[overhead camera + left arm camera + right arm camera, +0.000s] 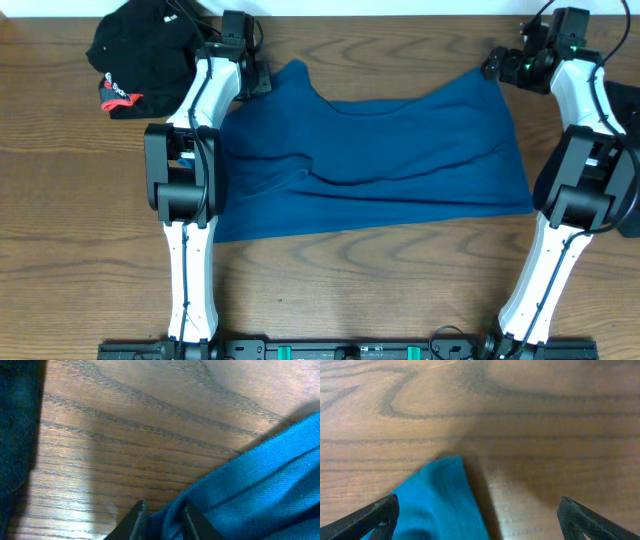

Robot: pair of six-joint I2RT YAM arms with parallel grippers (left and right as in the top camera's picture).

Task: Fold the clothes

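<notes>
The robot next moves its right gripper to the left in the overhead view and centers its open fingers over the blue corner (485, 82) (446, 484), because the corner lies nearer one fingertip.
A blue garment (370, 160) lies spread across the wooden table, folded once with wrinkles. My left gripper (262, 80) is at its far left corner, its fingers (162, 517) shut on a pinch of the blue fabric (260, 485). My right gripper (495, 65) is at the far right corner, fingers wide open (477, 517), with the blue corner (440, 500) lying between them near the left finger.
A black garment with a red-and-white label (135, 55) lies bunched at the far left of the table, close behind my left arm; its dark edge shows in the left wrist view (17, 435). A black object (625, 105) sits at the right edge.
</notes>
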